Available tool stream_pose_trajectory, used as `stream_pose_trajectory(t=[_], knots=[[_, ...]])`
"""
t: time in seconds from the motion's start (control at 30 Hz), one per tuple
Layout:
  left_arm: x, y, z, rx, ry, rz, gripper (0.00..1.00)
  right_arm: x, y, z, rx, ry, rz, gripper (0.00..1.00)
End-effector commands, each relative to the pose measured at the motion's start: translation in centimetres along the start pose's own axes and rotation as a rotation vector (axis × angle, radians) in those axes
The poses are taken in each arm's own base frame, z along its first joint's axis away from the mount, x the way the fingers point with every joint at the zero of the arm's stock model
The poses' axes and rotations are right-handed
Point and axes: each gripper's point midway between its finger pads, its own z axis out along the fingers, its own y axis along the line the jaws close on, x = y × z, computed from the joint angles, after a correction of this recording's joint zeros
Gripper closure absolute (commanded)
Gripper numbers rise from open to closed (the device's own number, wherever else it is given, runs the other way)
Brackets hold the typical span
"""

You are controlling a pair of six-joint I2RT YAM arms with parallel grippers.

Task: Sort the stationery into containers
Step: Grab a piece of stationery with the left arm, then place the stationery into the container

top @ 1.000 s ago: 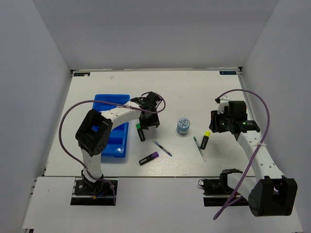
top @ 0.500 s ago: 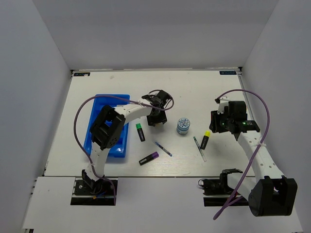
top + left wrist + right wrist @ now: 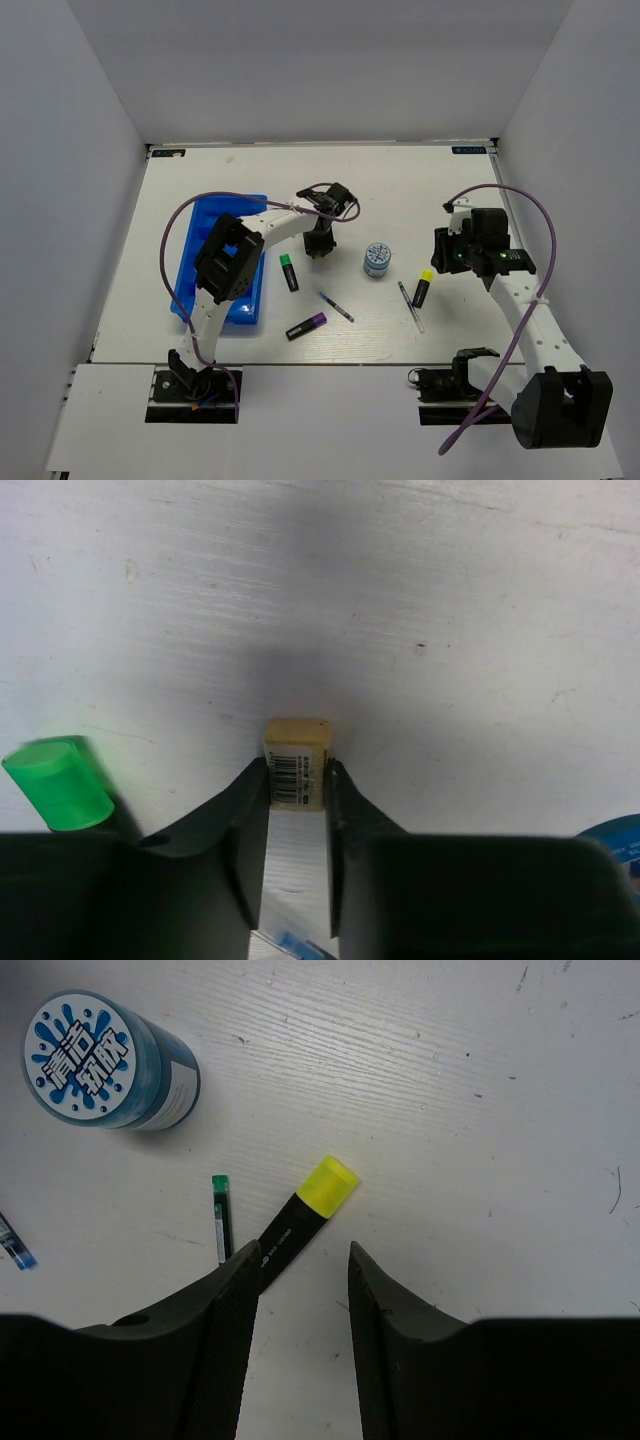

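I am pinching the small pale eraser (image 3: 297, 763) between my fingers. I will lift it over the far end of the blue tray next with my left gripper, then go down to let it go.
My left gripper (image 3: 320, 246) is shut on a small pale eraser (image 3: 297, 763) with a barcode label, held between its fingertips at the table surface. The green-capped highlighter (image 3: 288, 272) lies just left of it and shows in the left wrist view (image 3: 58, 784). My right gripper (image 3: 447, 256) is open and empty over the yellow-capped highlighter (image 3: 300, 1212), also seen from above (image 3: 423, 288). A thin green pen (image 3: 221, 1218) lies beside it. The blue-white tin (image 3: 377, 259) stands between the arms. The blue tray (image 3: 245, 310) lies at the left, partly hidden by my left arm.
A purple-capped highlighter (image 3: 306, 326) and a thin blue pen (image 3: 336, 306) lie near the table's front middle. White walls close in the table on three sides. A purple cable loops over the tray. A second eraser is not visible.
My left gripper has moved right, away from the green highlighter, to a spot just left of the tin. The right arm has not moved.
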Motion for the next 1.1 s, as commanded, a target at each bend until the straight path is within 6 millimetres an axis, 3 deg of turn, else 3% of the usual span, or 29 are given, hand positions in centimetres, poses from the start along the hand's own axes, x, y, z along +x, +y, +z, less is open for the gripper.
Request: stream_pose_trajectory(t=[0.0,0.07,0.17,0.2,0.27,0.3,0.33,0.37,0.4,0.43,0.47,0.5,0.53,0.57,0.6,0.63,0.77,1.07], knots=[[-0.1,1.3,0.0,-0.040,0.004,0.014,0.72,-2.1,-0.1,-1.1,0.008,-0.063,-0.013,0.56],[-0.1,1.3,-0.2,-0.024,0.001,0.013,0.83,-2.1,0.0,-1.1,0.005,-0.061,-0.019,0.56],[-1.8,0.9,-3.0,0.054,-0.061,0.030,0.93,-1.8,-0.1,-0.9,0.004,-0.055,-0.015,0.53],[-3.5,0.6,-5.8,0.106,-0.119,0.035,0.94,-1.8,0.2,-0.9,-0.012,-0.053,-0.022,0.44],[-5.6,1.7,-8.8,0.115,-0.193,0.069,0.94,-1.3,0.9,-0.7,-0.059,-0.030,-0.041,0.20],[-7.2,2.2,-10.4,0.120,-0.238,0.055,0.94,-1.5,2.2,-0.8,-0.139,-0.037,-0.081,0.20],[-8.1,2.8,-12.3,0.139,-0.275,0.046,0.94,-1.2,2.8,-0.9,-0.173,-0.020,-0.086,0.24],[-9.4,4.1,-14.1,0.142,-0.319,0.043,0.94,-0.6,3.6,-0.9,-0.232,0.004,-0.096,0.47],[-10.1,5.1,-14.8,0.131,-0.345,0.032,0.94,-0.5,4.2,-1.0,-0.265,0.006,-0.111,0.60],[-11.6,7.4,-16.5,0.125,-0.387,-0.015,0.94,0.0,4.8,-1.0,-0.312,0.021,-0.129,0.70],[-12.0,8.4,-16.8,0.106,-0.397,-0.019,0.93,0.2,5.7,-1.1,-0.370,0.023,-0.141,0.76],[-12.4,9.5,-16.8,0.093,-0.398,-0.032,0.92,0.5,6.3,-1.2,-0.405,0.027,-0.153,0.78],[-13.6,12.3,-17.1,0.064,-0.406,-0.085,0.92,1.0,7.5,-1.6,-0.484,0.031,-0.187,0.75],[-13.8,13.2,-16.9,0.056,-0.400,-0.101,0.92,1.2,7.8,-1.7,-0.504,0.036,-0.190,0.70],[-14.0,13.9,-16.6,0.047,-0.395,-0.100,0.92,1.2,8.2,-2.0,-0.524,0.032,-0.201,0.58],[-14.6,16.1,-15.8,0.014,-0.387,-0.139,0.90,1.3,8.7,-2.1,-0.553,0.026,-0.216,0.54],[-15.3,19.1,-13.6,-0.023,-0.339,-0.199,0.90,1.4,9.0,-2.0,-0.547,0.006,-0.238,0.49],[-15.6,20.0,-8.4,-0.014,-0.253,-0.274,0.90,1.4,8.1,-1.2,-0.495,0.037,-0.236,0.44]])
